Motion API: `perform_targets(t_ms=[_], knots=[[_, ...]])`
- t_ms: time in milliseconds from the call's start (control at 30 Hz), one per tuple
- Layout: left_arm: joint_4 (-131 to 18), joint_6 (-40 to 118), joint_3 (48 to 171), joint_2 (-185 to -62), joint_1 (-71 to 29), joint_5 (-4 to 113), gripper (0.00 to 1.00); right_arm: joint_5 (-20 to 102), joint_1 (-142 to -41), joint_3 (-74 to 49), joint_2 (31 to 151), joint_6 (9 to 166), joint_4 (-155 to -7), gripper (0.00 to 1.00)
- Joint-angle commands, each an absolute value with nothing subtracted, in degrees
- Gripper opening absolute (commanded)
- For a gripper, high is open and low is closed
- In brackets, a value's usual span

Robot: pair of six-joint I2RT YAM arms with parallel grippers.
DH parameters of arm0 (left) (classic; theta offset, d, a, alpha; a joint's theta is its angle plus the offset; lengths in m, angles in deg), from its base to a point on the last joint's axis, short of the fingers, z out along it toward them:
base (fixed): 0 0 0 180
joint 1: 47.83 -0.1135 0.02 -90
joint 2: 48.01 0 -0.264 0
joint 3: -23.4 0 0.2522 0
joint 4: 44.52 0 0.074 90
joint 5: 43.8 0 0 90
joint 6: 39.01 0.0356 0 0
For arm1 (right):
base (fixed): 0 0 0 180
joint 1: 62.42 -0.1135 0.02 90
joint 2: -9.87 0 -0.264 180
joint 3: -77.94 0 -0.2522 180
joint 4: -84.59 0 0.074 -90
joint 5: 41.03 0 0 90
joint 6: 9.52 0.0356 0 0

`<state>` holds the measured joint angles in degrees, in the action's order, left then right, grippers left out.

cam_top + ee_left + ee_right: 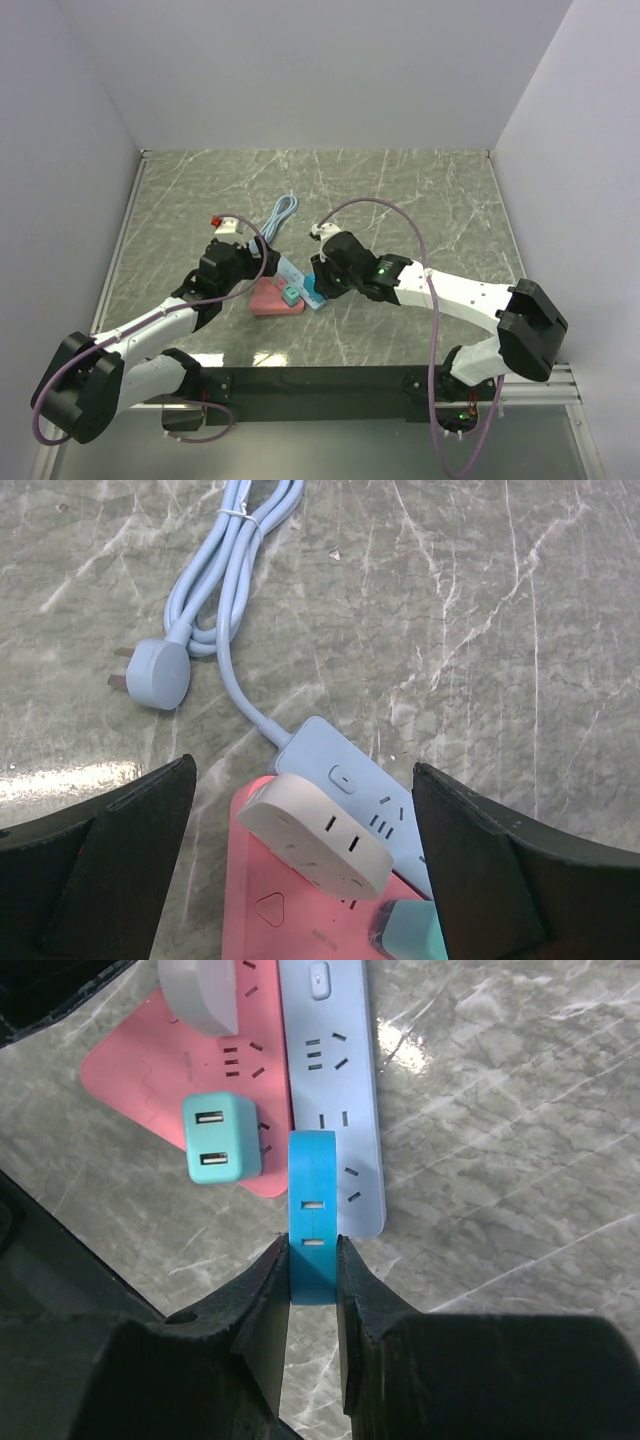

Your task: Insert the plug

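Note:
Next, the right gripper brings the blue plug (313, 1200) down onto the near-end sockets of the light blue power strip and releases it there, since it still hovers above them.
My right gripper (313, 1252) is shut on a bright blue plug (313, 1200), holding it at the near end of the light blue power strip (330, 1080). I cannot tell whether its prongs are in a socket. In the top view the right gripper (322, 280) is over that strip (296, 272). My left gripper (303, 780) is open and empty, its black fingers (100, 870) on either side of a white adapter (320, 835) that sits on the pink power strip (265, 910). In the top view the left gripper (243, 262) hovers just left of the strips.
A teal USB charger (220, 1138) is plugged into the pink strip (150, 1070). The light blue strip's coiled cable (283, 213) and its round plug (160, 672) lie on the marble table behind it. White walls enclose the table on three sides.

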<state>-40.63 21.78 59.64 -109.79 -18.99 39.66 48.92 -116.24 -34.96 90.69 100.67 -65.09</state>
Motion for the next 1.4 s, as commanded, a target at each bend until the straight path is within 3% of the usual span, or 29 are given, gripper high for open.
perform_targets(t_ms=[0,633,1367], knots=[[-39.6,21.8,59.7,-110.3,-19.1,40.8,0.95,52.0,-116.9,-33.9,91.0,101.8,-66.3,0.00],[-39.6,22.2,60.4,-112.1,-19.1,41.9,0.95,54.0,-118.9,-35.7,94.1,100.3,-71.9,0.00],[-39.4,22.0,60.4,-112.8,-19.1,41.1,0.95,60.2,-125.0,-35.7,96.3,99.8,-65.0,0.00]])
